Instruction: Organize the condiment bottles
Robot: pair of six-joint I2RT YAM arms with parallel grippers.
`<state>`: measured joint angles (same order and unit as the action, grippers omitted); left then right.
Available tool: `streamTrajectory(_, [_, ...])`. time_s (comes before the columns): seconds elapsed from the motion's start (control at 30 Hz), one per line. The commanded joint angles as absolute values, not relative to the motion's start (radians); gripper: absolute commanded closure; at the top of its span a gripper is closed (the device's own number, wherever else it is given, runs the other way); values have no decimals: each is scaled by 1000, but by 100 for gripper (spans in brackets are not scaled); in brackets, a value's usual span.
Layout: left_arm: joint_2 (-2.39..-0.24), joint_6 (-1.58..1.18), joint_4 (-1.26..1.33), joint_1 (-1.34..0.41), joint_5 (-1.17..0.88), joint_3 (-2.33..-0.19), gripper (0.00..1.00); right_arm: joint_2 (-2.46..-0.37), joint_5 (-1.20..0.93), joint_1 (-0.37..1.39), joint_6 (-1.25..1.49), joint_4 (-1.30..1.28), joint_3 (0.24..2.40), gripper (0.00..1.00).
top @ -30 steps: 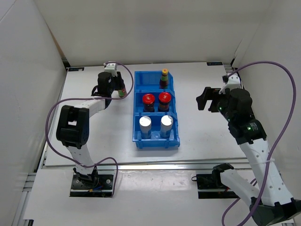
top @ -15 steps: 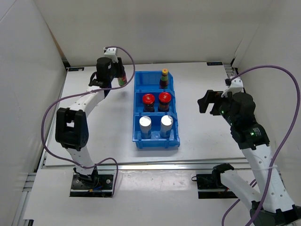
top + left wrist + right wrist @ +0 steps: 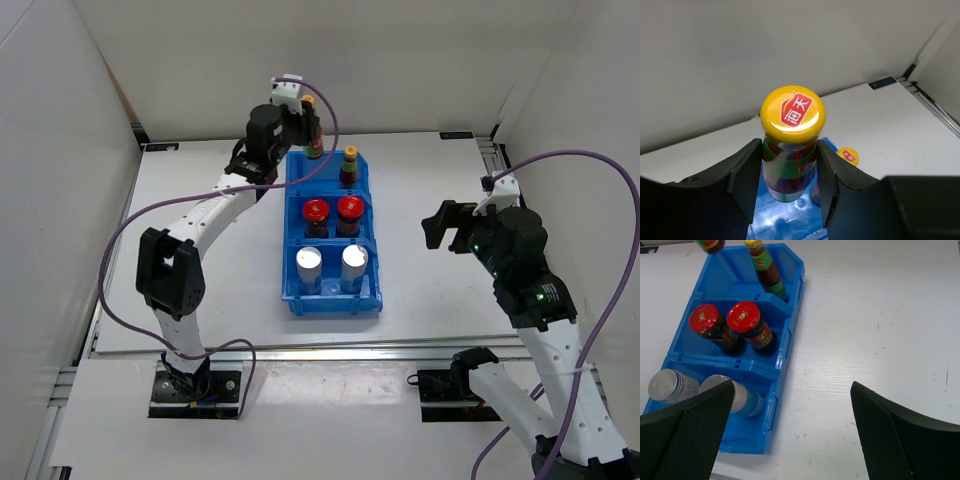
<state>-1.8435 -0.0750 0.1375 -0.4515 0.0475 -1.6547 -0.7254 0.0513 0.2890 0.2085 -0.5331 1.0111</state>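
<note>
The slim dark bottle will go down upright onto the blue bin's empty bottom (image 3: 778, 214) next, beside the standing yellow-capped bottle. My left gripper will release it there, since that part of the bottom is below the gripper.
My left gripper (image 3: 306, 128) is shut on a slim dark bottle (image 3: 313, 141) with a yellow cap (image 3: 792, 114) and a red-green label. It holds the bottle upright in the air over the far compartment of the blue bin (image 3: 335, 303). In the left wrist view the jaws press the bottle's neck from both sides. A second yellow-capped bottle (image 3: 349, 166) stands in that far compartment. Two red-lidded jars (image 3: 316, 213) (image 3: 349, 209) fill the middle compartment. Two white silver-topped cylinders (image 3: 309, 262) (image 3: 354, 258) occupy the near one. Right of the bin, my right gripper (image 3: 445, 225) hangs open with nothing in it.
White walls close in the table on the left, back and right. The bin's right wall (image 3: 785, 347) runs left of bare white tabletop (image 3: 865, 330) below my right gripper (image 3: 792, 390). Purple cables loop off both arms.
My left arm has lifted the yellow-capped bottle from left of the bin and carried it right, over the far compartment. The right arm has barely shifted.
</note>
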Motion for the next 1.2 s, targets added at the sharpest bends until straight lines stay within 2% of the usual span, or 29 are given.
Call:
streamTrajectory(0.0, [-1850, -77, 244, -480, 78, -1683, 89, -695, 64, 287, 187, -526, 1009, 0])
streamTrajectory(0.63, [-2003, -55, 462, -511, 155, -1513, 89, -638, 124, 296, 129, -535, 930, 0])
streamTrajectory(0.7, [-2013, -55, 462, -511, 179, -1513, 86, -638, 124, 296, 129, -535, 930, 0])
streamTrajectory(0.83, [-2022, -55, 471, -511, 190, -1502, 53, -638, 133, 305, 118, -535, 930, 0])
streamTrajectory(0.87, [-2022, -55, 485, -511, 201, -1490, 37, -649, 133, 305, 118, -535, 930, 0])
streamTrajectory(0.97, [-2013, -55, 495, -511, 201, -1470, 28, -649, 133, 305, 118, -535, 920, 0])
streamTrajectory(1.03, [-2003, -55, 495, -511, 210, -1470, 26, -649, 133, 314, 118, -535, 920, 0])
streamTrajectory(1.1, [-2003, -39, 495, -520, 219, -1470, 4, -649, 133, 314, 109, -535, 920, 0])
streamTrajectory(1.13, [-2003, -26, 495, -520, 219, -1470, 0, -649, 133, 314, 109, -535, 920, 0])
streamTrajectory(1.17, [-1994, -8, 495, -529, 228, -1470, 0, -649, 133, 314, 109, -535, 920, 0])
